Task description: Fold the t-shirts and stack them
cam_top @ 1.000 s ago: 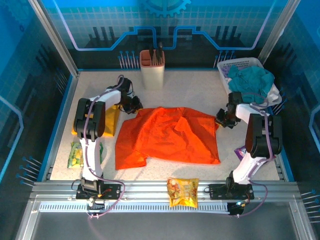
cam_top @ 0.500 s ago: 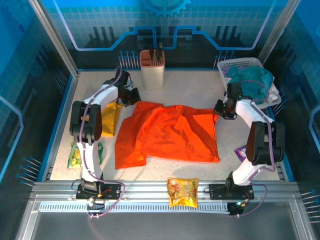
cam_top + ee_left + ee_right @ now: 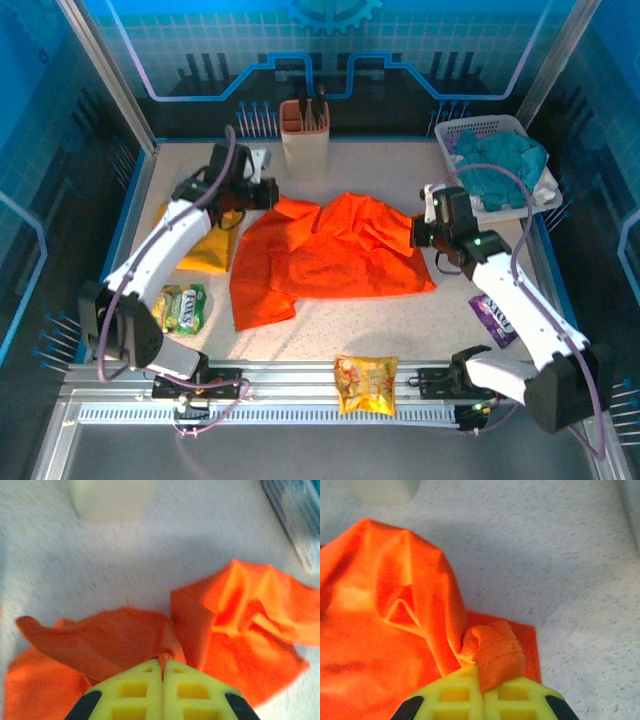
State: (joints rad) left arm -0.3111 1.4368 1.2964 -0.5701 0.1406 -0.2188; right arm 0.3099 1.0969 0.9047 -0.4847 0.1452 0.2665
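The left gripper draws the t-shirt's pinched corner back and down over the t-shirt's near part next and releases it there, because the t-shirt's far edge stands bunched.
The orange t-shirt point(image 3: 330, 255) lies crumpled mid-table, its far edge lifted and bunched. My left gripper point(image 3: 268, 193) is shut on the shirt's far left corner; the wrist view shows the yellow fingertips point(image 3: 162, 662) pinching a tuck of orange cloth point(image 3: 120, 635). My right gripper point(image 3: 420, 232) is shut on the far right corner, where a curl of hem point(image 3: 495, 650) sticks out above the closed tips point(image 3: 482, 672). The mustard yellow t-shirt point(image 3: 205, 250) lies flat at the left, partly under the left arm.
A white basket point(image 3: 490, 128) holding teal cloth point(image 3: 505, 165) stands at the back right. A beige utensil holder point(image 3: 303, 140) is at the back centre. Packets lie about: orange-yellow point(image 3: 365, 383) at the front rail, green point(image 3: 180, 308) front left, purple point(image 3: 495, 318) front right.
Both arms have stretched out and risen with the orange shirt's far corners. Its far edge has lifted off the table, bunched, and drawn slightly toward the back.
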